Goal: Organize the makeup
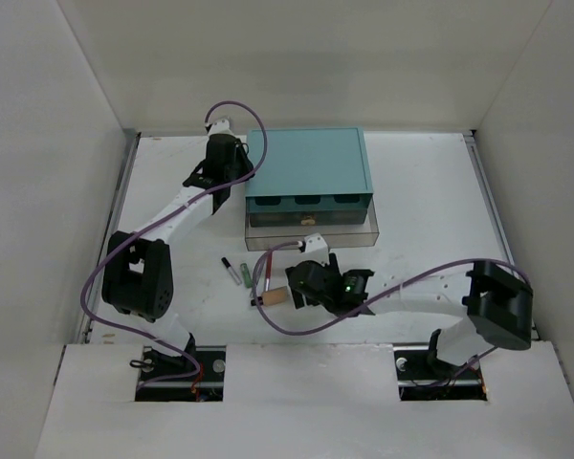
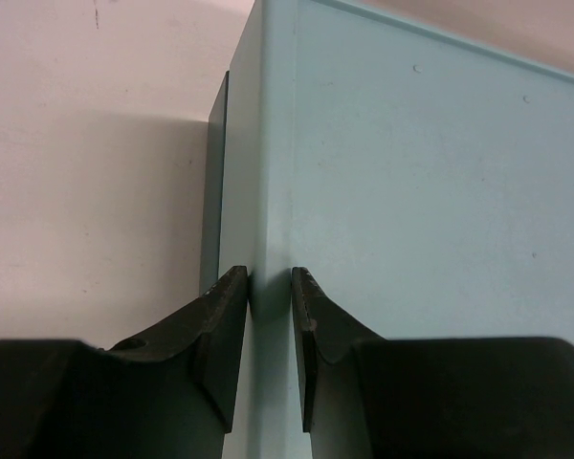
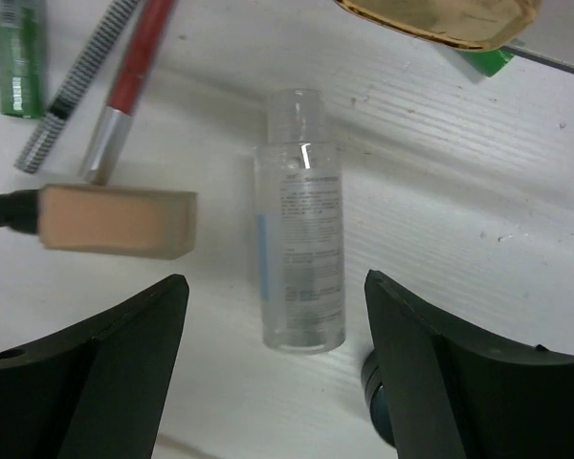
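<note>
The robot's right gripper will move down over the clear bottle's lower body (image 3: 302, 279) and close across its width, as the bottle lies lengthwise between the two open fingers.
The makeup lies loose on the white table in front of the teal drawer box (image 1: 306, 163). In the right wrist view my right gripper (image 3: 275, 279) stands open, low over a clear bottle (image 3: 298, 229) that lies between its fingers, untouched. To its left lie a beige foundation bottle with a black cap (image 3: 115, 220), a red pencil (image 3: 134, 67), a black-and-white tube (image 3: 77, 91) and a green stick (image 3: 19, 57). A small black round pot (image 3: 371, 394) peeks from behind the right finger. My left gripper (image 2: 268, 273) is slightly open, its tips against the box's left top edge.
A clear drawer (image 1: 364, 232) is pulled out from the box's front, and a tan item (image 3: 430, 19) and a green one (image 3: 483, 62) show at its edge. White walls close in the table on three sides. Purple cables loop over both arms.
</note>
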Motion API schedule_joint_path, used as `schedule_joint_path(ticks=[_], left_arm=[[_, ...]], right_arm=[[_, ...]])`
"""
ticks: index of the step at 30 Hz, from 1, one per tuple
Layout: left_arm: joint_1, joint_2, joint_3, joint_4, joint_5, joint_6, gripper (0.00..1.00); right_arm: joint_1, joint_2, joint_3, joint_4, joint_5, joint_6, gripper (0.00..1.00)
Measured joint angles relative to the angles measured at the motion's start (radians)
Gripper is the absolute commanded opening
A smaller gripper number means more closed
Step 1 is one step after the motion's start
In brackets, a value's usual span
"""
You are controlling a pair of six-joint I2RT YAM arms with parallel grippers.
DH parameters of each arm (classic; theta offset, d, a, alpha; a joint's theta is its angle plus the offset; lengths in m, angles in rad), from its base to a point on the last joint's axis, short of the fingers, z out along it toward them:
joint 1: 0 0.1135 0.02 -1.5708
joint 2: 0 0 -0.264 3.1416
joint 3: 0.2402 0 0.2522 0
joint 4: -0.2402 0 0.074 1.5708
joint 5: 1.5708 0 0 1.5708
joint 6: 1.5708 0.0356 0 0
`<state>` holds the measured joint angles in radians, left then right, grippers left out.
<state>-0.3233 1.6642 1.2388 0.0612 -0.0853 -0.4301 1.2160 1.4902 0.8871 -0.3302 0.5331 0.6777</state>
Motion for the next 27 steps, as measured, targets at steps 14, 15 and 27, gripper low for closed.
schedule_joint_path(ticks=[14,15,27], left_arm=[[-0.002,0.0,0.0,0.001,-0.006,0.003,0.11],[-0.003,0.0,0.0,0.001,-0.006,0.003,0.11],[-0.002,-0.001,-0.003,0.004,-0.005,0.004,0.11]], right_arm=[[-0.027,0.141,-0.021,0.068,-0.021,0.008,0.12],[-0.022,0.132,-0.021,0.061,-0.021,0.007,0.1],[0.229,-0.177,0.063,-0.005,-0.251,-0.254,0.04]])
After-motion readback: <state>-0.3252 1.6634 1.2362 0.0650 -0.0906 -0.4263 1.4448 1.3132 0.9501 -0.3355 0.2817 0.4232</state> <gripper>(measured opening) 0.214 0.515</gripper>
